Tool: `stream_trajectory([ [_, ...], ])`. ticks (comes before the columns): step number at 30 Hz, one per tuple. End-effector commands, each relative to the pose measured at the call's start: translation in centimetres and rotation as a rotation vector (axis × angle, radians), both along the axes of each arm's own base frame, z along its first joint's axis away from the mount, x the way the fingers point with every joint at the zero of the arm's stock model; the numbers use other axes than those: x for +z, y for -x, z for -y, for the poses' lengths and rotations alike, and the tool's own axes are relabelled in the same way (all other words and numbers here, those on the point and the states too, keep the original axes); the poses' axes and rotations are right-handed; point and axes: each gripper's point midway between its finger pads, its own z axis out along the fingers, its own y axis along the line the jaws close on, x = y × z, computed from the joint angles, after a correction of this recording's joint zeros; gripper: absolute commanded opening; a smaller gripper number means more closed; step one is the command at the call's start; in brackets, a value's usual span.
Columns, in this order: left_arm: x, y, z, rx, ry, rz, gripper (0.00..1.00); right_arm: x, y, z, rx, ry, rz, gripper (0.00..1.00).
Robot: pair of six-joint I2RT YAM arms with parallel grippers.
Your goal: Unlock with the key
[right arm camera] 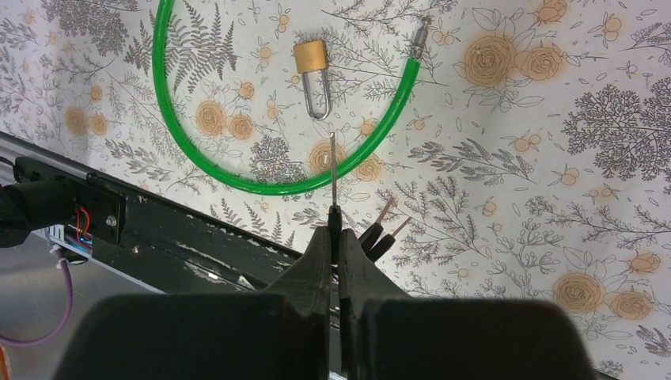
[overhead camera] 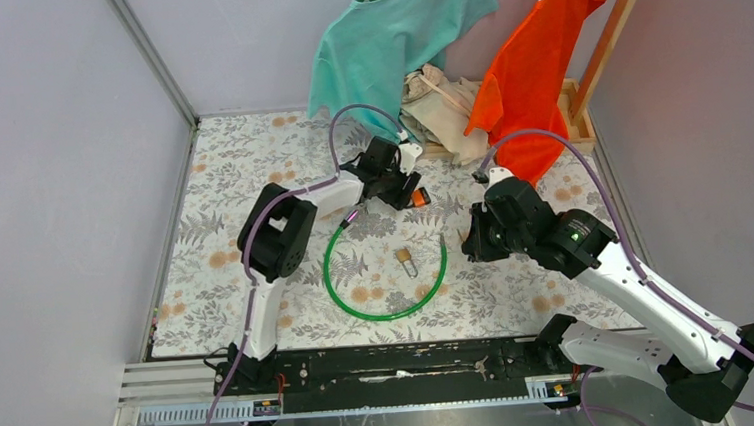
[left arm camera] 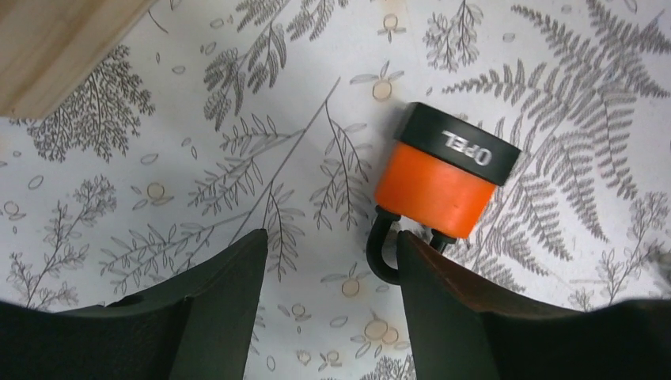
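The left gripper drags the orange padlock back to the cloth (overhead camera: 376, 250) beside the brass padlock next, one finger inside the orange padlock's dark shackle, and closes on that shackle.
The orange padlock (left arm camera: 434, 187) with a black cap lies on the flowered cloth, its dark shackle (left arm camera: 380, 253) pointing at my left gripper (left arm camera: 332, 247). That gripper is open and holds nothing, and the shackle's bend sits right by the tip of its right finger (left arm camera: 443, 301). In the top view the left gripper (overhead camera: 404, 193) hovers just beside the padlock (overhead camera: 420, 198). My right gripper (right arm camera: 335, 229) is shut on the key (right arm camera: 333, 170), pinching its black head with the thin silver blade sticking straight out. Two like keys (right arm camera: 381, 231) hang beside it. The right gripper (overhead camera: 471, 247) sits right of the cable loop.
A small brass padlock (right arm camera: 311, 59) lies inside a green cable loop (right arm camera: 277, 186) at the table's middle. A wooden rack (overhead camera: 576, 109) with teal and orange shirts stands at the back. A wooden edge (left arm camera: 55, 47) lies near the left gripper. The black rail (overhead camera: 393, 362) runs along the front.
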Motion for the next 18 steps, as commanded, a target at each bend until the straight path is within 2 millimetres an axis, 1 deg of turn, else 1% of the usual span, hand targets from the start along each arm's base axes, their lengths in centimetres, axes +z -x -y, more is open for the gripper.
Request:
stream_trajectory([
  [1,-0.4,1.6,-1.5,-0.03,-0.082,0.015,0.68,2.6,-0.5,-0.2,-0.007,-0.042,0.069,0.0],
  [5,-0.6,3.4,-2.9,-0.067,-0.132,0.003,0.68,2.9,-0.3,-0.1,-0.006,-0.052,0.069,0.0],
  [7,0.0,4.7,-3.4,-0.105,-0.151,0.018,0.68,3.0,-0.3,-0.2,-0.005,-0.058,0.07,0.0],
  [10,0.4,7.1,-4.2,-0.193,-0.19,0.039,0.7,3.0,-0.3,-0.4,-0.001,-0.064,0.066,0.0],
  [14,0.7,10.8,-4.9,-0.327,-0.248,0.049,0.71,3.0,-0.2,-0.7,0.008,-0.071,0.059,0.0],
  [18,0.8,13.2,-6.5,-0.397,-0.301,0.052,0.71,2.8,-0.2,-0.9,0.016,-0.077,0.053,0.0],
])
